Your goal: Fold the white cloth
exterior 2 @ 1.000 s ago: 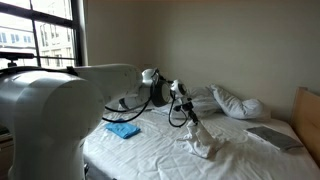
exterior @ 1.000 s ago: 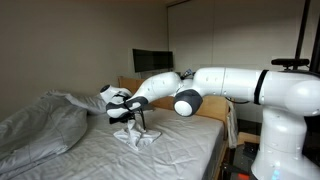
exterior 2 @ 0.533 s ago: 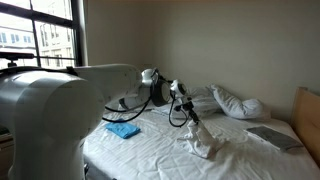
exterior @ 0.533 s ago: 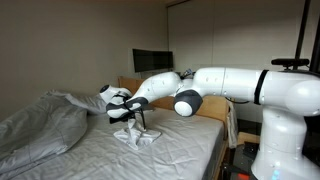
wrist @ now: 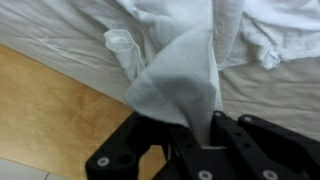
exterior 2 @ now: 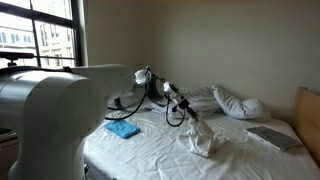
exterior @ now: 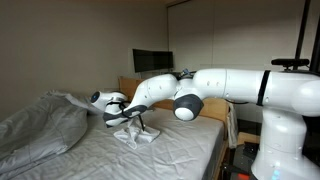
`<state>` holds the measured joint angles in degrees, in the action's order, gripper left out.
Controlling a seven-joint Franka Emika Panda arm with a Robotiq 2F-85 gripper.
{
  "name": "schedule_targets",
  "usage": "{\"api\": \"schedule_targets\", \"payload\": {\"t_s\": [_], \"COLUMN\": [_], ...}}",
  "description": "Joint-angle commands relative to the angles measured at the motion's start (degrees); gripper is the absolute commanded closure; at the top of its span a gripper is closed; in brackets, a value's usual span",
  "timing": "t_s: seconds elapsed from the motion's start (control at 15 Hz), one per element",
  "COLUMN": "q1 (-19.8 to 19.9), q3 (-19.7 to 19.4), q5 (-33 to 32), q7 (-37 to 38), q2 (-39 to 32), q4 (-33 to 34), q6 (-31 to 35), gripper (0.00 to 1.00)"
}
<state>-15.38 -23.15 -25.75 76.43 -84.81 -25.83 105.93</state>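
My gripper will next stay low over the heap of white cloth and spread its fingers to release the cloth's corner, since the cloth already lies just below.
The white cloth [exterior: 136, 136] lies wrinkled in a small heap on the bed sheet, in both exterior views [exterior 2: 204, 143]. My gripper [exterior: 128, 121] is just above it, tilted down, also seen in an exterior view [exterior 2: 189, 114]. In the wrist view the gripper [wrist: 200, 133] is shut on a corner of the white cloth [wrist: 180, 70], which runs from between the black fingers out to the heap on the bed. The fingertips are hidden by the fabric.
A big rumpled duvet [exterior: 38, 125] fills one side of the bed. A pillow [exterior 2: 240, 103] lies near the headboard [exterior 2: 306, 115]. A blue cloth [exterior 2: 123, 130] lies near the bed edge. The wooden headboard [wrist: 50, 120] shows beside the mattress.
My wrist and gripper have shifted a little toward the duvet side and tilted, pulling the held cloth corner along. The heap stays on the sheet.
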Motion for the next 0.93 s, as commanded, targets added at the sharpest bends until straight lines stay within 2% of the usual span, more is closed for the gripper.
{"api": "schedule_targets", "payload": {"t_s": [0.0,0.13,0.2,0.4,0.47,0.6,0.87], "q1": [-0.13,0.25,0.96,1.45,1.50,1.47,1.26], "q3": [-0.75,-0.99,0.66,0.96,1.01,1.01,0.94], "q5": [-0.59,-0.64,-2.26,-2.72,-2.82,-3.21,-3.67], "q7": [1.75,1.99,1.90,1.10,0.90,0.73,0.81], "q2": [-0.13,-0.37,-0.41,-0.45,-0.45,-0.46,-0.46], "q4": [-2.27,-2.76,-2.29,-2.34,-2.35,-2.37,-2.09], "q6": [0.94,0.39,-0.20,-0.25,-0.42,-0.45,-0.36], "gripper": [0.96,0.96,0.96,0.97,0.67,0.60,0.35]}}
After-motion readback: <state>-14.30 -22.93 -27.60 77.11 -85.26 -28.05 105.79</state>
